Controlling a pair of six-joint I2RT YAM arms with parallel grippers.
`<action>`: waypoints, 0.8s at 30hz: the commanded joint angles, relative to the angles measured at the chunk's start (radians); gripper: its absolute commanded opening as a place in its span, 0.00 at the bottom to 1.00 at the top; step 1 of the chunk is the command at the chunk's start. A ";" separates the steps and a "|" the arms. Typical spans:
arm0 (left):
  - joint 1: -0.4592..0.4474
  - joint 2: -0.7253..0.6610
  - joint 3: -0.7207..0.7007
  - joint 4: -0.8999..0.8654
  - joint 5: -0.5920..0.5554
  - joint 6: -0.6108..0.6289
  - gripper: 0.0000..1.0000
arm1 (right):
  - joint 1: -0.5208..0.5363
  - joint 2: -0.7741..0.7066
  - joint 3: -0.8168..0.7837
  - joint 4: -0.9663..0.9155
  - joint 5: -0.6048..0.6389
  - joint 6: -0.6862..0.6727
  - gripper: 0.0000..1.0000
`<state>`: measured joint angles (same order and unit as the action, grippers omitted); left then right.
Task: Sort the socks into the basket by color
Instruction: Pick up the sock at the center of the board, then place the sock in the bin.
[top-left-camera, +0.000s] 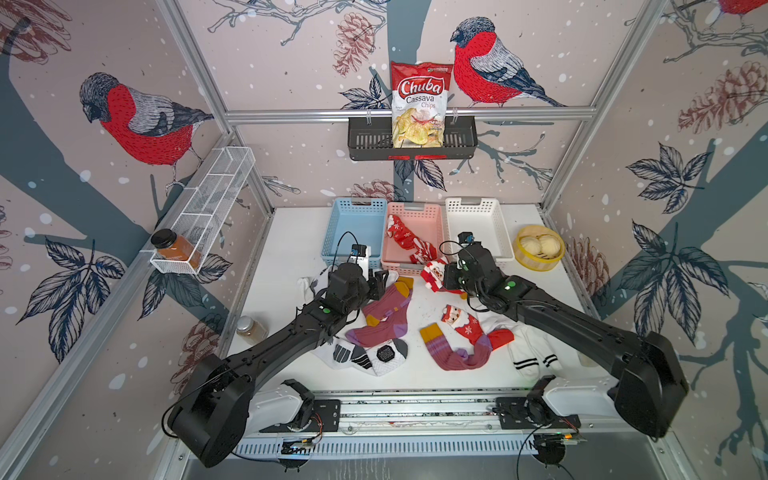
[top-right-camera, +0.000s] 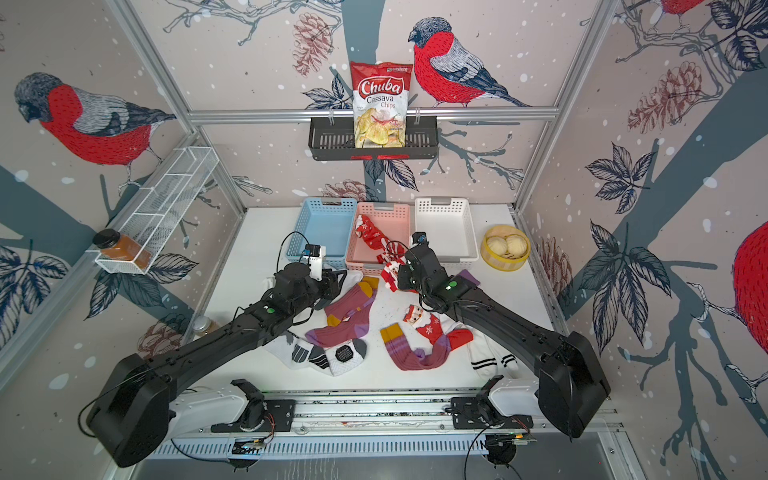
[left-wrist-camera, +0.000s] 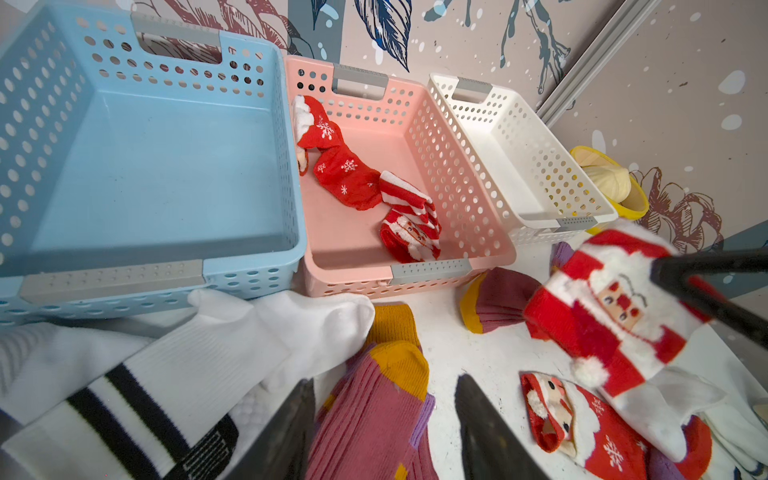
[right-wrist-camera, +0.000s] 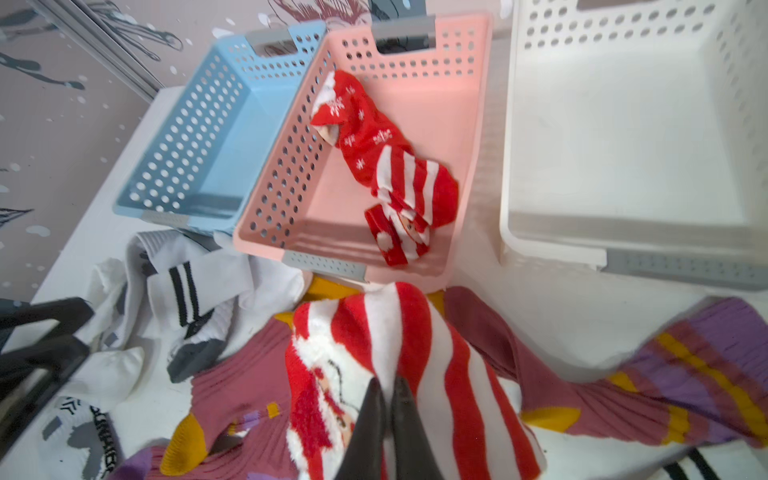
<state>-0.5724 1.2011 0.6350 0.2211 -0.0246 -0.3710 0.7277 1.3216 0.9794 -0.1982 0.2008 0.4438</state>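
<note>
I should move the Santa sock outward in my right gripper and release it over the pink basket's bare far corner (top-left-camera: 429, 219) (right-wrist-camera: 449, 92), as that is outward of the gripper.
My right gripper (right-wrist-camera: 388, 380) is shut on a red-and-white Santa sock (right-wrist-camera: 415, 332), held above the table just in front of the pink basket (top-left-camera: 411, 206); the same sock (top-left-camera: 432, 274) shows in both top views. Two red Christmas socks (left-wrist-camera: 345, 174) lie in the pink basket. The blue basket (top-left-camera: 332, 232) and white basket (top-left-camera: 471, 202) hold nothing. Over a maroon sock with mustard toe (left-wrist-camera: 374, 415) hangs my left gripper (left-wrist-camera: 384, 380), open and not touching it. More socks lie on the table: maroon (top-left-camera: 453, 353), Santa (top-left-camera: 461, 322), black-striped white (top-left-camera: 532, 357) and grey-patched white (top-left-camera: 365, 353).
A yellow steamer with buns (top-left-camera: 539, 247) stands right of the white basket. A small jar (top-left-camera: 249, 328) sits at the table's left edge. A black wall basket holds a chips bag (top-left-camera: 417, 104). On the left wall hangs a wire shelf (top-left-camera: 199, 208).
</note>
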 joint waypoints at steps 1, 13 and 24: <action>-0.001 0.006 0.000 0.047 0.014 0.015 0.55 | 0.003 0.024 0.067 0.031 0.010 -0.039 0.08; -0.001 -0.007 -0.019 0.055 0.024 0.018 0.55 | -0.081 0.260 0.434 0.052 -0.059 -0.140 0.10; -0.001 -0.009 -0.027 0.064 0.025 0.025 0.56 | -0.194 0.521 0.611 0.099 -0.204 -0.178 0.10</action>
<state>-0.5724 1.1904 0.6086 0.2428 -0.0032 -0.3592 0.5465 1.8061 1.5612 -0.1390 0.0536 0.2863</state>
